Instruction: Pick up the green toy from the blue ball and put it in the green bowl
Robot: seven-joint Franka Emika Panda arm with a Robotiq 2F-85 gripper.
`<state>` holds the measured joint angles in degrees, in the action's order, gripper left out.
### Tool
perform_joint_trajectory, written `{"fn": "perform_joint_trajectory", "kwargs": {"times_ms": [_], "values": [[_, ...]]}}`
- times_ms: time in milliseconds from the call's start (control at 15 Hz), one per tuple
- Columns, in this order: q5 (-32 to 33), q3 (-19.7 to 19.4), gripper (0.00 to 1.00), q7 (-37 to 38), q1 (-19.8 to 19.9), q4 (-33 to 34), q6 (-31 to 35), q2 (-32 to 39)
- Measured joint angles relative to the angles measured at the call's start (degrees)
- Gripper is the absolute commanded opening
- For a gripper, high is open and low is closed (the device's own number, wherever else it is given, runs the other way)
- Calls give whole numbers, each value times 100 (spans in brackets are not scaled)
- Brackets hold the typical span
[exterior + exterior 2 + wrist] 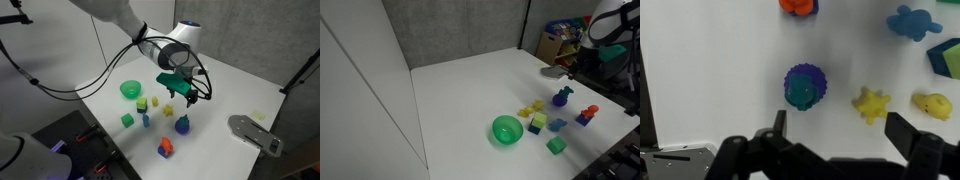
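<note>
The green toy (798,96) sits below and beside the open fingers' gap, so my gripper shifts left in the wrist view and lowers over it next.
The blue ball (808,80) lies on the white table with the green toy (798,96) resting on it. In the wrist view my gripper (840,130) is open and empty, its fingers just below the ball, apart from it. In an exterior view my gripper (187,94) hangs above the blue ball (183,126) and the green toy (183,117). The green bowl (130,90) stands to the left, past the small blocks. The bowl (506,129), the ball (561,99) and the toy (565,90) also show in an exterior view.
Near the ball lie a yellow star (871,104), a yellow duck (933,104), a blue toy (914,22) and an orange toy (165,148). A green cube (127,120) and a small blue block (146,121) sit near the bowl. A grey device (252,132) lies at the table's right.
</note>
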<state>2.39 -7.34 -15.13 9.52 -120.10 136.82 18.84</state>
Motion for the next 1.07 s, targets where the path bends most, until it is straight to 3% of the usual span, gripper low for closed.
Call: {"fn": "perform_joint_trajectory", "kwargs": {"times_ms": [467,933,1000,1067], "values": [[-23,34,100,0,105,615,280,998],[2,33,100,0,137,804,297,1486],[29,30,75,2,137,814,306,1517],[58,24,74,4,137,821,321,1543]]}}
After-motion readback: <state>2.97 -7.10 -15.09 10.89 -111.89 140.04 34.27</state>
